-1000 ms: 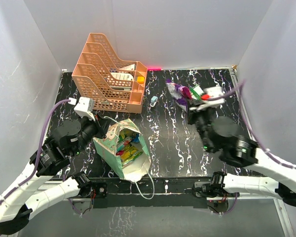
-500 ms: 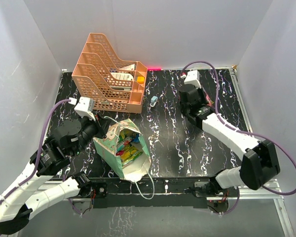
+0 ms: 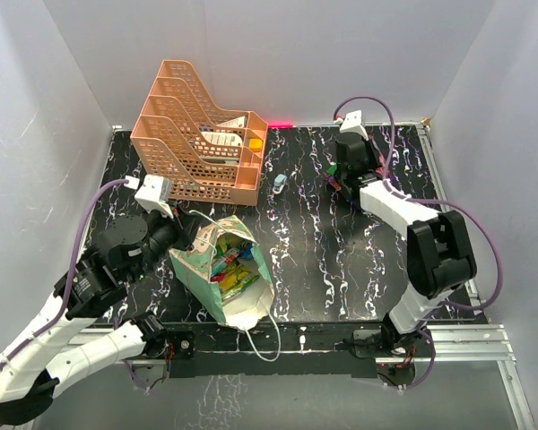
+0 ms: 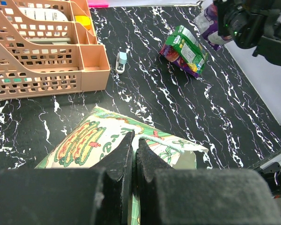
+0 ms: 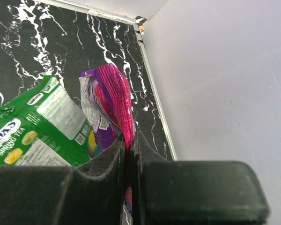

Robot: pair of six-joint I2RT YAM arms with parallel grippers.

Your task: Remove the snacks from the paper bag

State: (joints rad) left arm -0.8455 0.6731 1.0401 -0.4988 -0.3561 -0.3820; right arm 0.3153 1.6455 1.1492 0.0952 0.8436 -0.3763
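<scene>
The right gripper moves down toward the small blue-white object next, to lay the purple-pink packet across the green one point(image 5: 48, 125).
The mint-green paper bag point(image 3: 203, 269) lies tilted near the front left, its mouth open toward the front. Several bright snacks point(image 3: 232, 267) show inside it. My left gripper point(image 3: 185, 238) is shut on the bag's rim by a white string handle; in the left wrist view point(image 4: 133, 140) the patterned side of the bag point(image 4: 89, 143) lies just beyond the jaws. My right gripper point(image 3: 339, 182) is at the back right, shut on a purple-pink packet point(image 5: 110, 101) held on edge, seen from the right wrist point(image 5: 130, 139). A green packet point(image 5: 35, 129) lies beside it on the table point(image 4: 187, 44).
An orange lattice tray rack point(image 3: 202, 134) stands at the back left point(image 4: 42, 51). A small pale blue-white object point(image 3: 279, 183) lies right of it point(image 4: 121, 62). The right wall and the table's metal edge point(image 5: 154, 98) are close to my right gripper.
My right arm has come down and moved sideways from a higher reach, now at the packets at the back right. My left gripper and the bag have not moved.
</scene>
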